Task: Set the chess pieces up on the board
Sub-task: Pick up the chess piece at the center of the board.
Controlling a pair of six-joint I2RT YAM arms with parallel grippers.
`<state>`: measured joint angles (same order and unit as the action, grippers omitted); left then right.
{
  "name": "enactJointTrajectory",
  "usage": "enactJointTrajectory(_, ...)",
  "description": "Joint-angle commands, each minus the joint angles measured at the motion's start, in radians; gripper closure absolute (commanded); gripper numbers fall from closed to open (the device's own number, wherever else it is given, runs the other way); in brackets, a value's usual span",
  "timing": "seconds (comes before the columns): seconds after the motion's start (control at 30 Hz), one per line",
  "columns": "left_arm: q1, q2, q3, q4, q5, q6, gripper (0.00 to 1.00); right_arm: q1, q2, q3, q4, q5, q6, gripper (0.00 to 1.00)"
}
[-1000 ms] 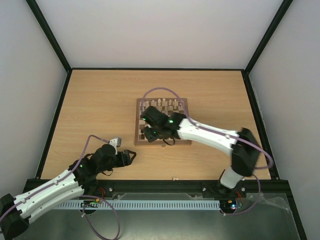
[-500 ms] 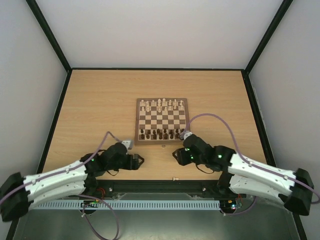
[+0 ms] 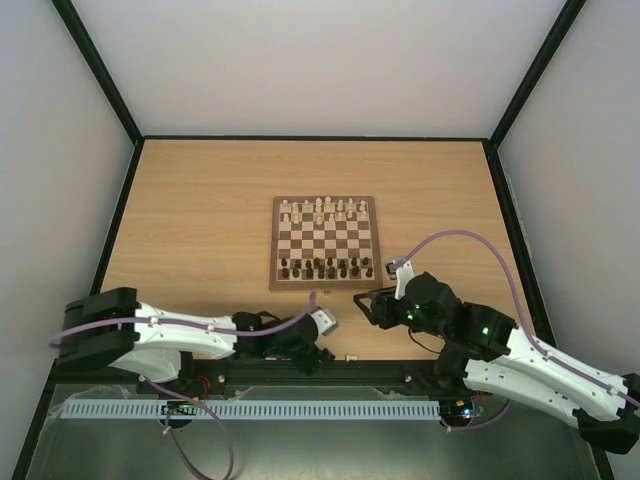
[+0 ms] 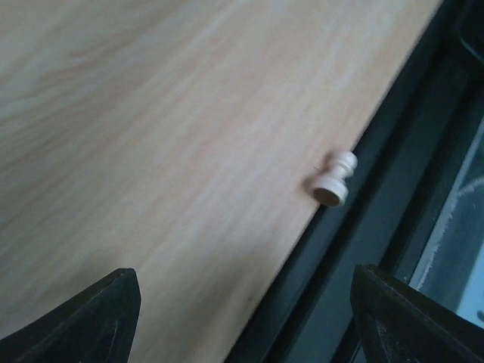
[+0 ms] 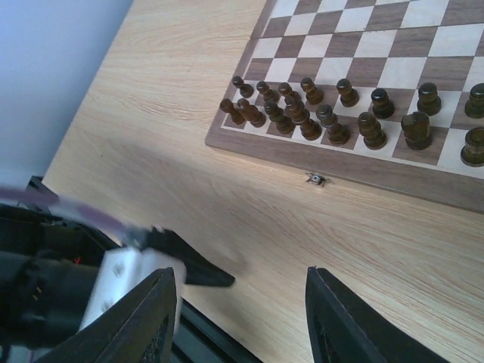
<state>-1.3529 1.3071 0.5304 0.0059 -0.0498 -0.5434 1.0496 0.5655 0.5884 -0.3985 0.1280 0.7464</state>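
Observation:
The left gripper moves low along the table's front edge onto the pale pawn's base next, since that lies to the gripper's right in the top view.
The board [image 3: 324,243] lies mid-table, its clasp [image 5: 315,179] on the near edge. Pale chess pieces [image 3: 320,210] stand on its far rows, dark pieces [image 3: 325,268] on its near row. One pale pawn [image 4: 333,181] lies on its side at the table's front edge, also seen from above [image 3: 351,357]. My left gripper [image 4: 249,325] is open and empty, low over the table just short of that pawn [image 3: 322,356]. My right gripper [image 5: 242,318] is open and empty, hovering near the board's near right corner [image 3: 363,303].
A black frame rail [image 4: 393,189] runs right beside the fallen pawn, with a drop behind it. In the right wrist view the left gripper's fingers [image 5: 200,271] point in from the left. Bare wood surrounds the board [image 5: 393,172].
My right arm pulled back off the board to the near right. My left arm swung right along the front edge toward the fallen pawn. Both jaws opened wider.

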Motion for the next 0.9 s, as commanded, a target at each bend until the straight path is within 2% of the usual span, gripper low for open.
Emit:
enactJointTrajectory(0.0, -0.079, 0.101, 0.063, 0.093, -0.061, 0.146, 0.21, 0.007, -0.050, 0.024, -0.050, -0.015, 0.010, 0.53)
enactJointTrajectory(0.3, -0.125, 0.289, 0.181, 0.111, -0.082, 0.246, 0.28, 0.007, -0.077, 0.028, -0.050, -0.044, -0.011, 0.52)
enactJointTrajectory(0.6, -0.132, 0.352, 0.227, 0.077, -0.070, 0.261, 0.40, 0.006, -0.082, 0.027, -0.041, -0.065, -0.027, 0.51)
enactJointTrajectory(0.67, -0.132, 0.353, 0.224, 0.075, -0.065, 0.260, 0.46, 0.006, -0.081, 0.025, -0.038, -0.069, -0.030, 0.51)
enactJointTrajectory(0.77, -0.133, 0.367, 0.224, 0.073, -0.058, 0.257, 0.58, 0.006, -0.081, 0.024, -0.037, -0.074, -0.033, 0.50)
enactJointTrajectory(0.87, -0.135, 0.382, 0.223, 0.070, -0.055, 0.251, 0.65, 0.007, -0.080, 0.024, -0.036, -0.074, -0.033, 0.50)
